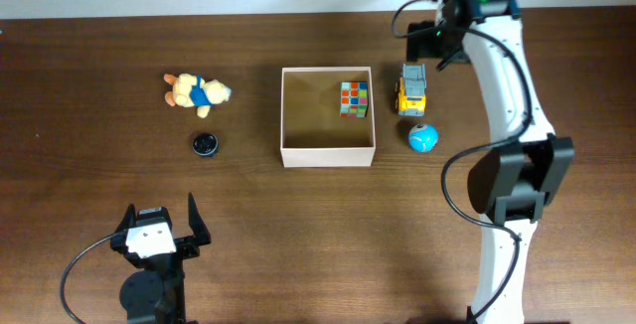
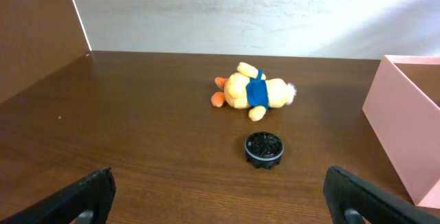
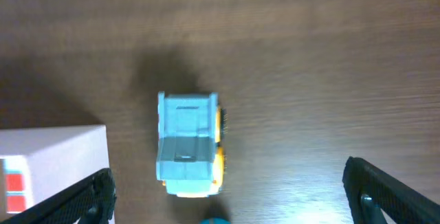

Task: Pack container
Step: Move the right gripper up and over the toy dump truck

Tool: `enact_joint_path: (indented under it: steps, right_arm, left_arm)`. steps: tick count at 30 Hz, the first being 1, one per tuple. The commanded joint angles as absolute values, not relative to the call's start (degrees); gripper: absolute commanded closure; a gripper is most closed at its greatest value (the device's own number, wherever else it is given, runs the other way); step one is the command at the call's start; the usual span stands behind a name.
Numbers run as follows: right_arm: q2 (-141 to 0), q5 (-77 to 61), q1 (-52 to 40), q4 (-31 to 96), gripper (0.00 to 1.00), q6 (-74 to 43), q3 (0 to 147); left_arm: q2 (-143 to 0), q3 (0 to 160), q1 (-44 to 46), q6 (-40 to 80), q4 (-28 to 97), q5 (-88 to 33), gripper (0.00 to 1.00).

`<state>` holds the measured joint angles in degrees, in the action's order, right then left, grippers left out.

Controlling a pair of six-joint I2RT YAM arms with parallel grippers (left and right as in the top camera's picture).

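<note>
Next, the right gripper moves down, easing left in its wrist view over the truck's blue bed (image 1: pixel 413 75), which lies below, nearer the finger beside the container (image 1: pixel 328 154).
The container (image 1: pixel 328 154), a square pale cardboard box, stands open-topped at mid-table with a colourful puzzle cube (image 1: pixel 354 98) in its far right corner. Just right of it sit a yellow and blue toy truck (image 1: pixel 412 88) and a blue ball (image 1: pixel 422 138). My right gripper (image 3: pixel 230 198) hovers open above the truck (image 3: pixel 189 145), nothing held, with the container's corner (image 3: pixel 55 157) at the left. My left gripper (image 2: pixel 220 198) rests open and empty near the front left, facing a black ridged disc (image 2: pixel 264 148) and a plush duck (image 2: pixel 253 91).
The duck (image 1: pixel 196 91) and the disc (image 1: pixel 205 144) lie on the bare wood left of the container. The right arm (image 1: pixel 507 115) arches along the table's right side. A light wall runs behind the table's far edge.
</note>
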<state>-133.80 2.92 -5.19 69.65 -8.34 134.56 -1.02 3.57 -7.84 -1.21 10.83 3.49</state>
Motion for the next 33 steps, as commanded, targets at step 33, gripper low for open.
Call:
enact_joint_path:
  steps: [33]
  right_arm:
    - [-135.4,0.6,-9.1,60.0,0.15,-6.7,123.2]
  left_arm:
    - [-1.1,3.2,-7.6,-0.9,10.5,4.1,0.01]
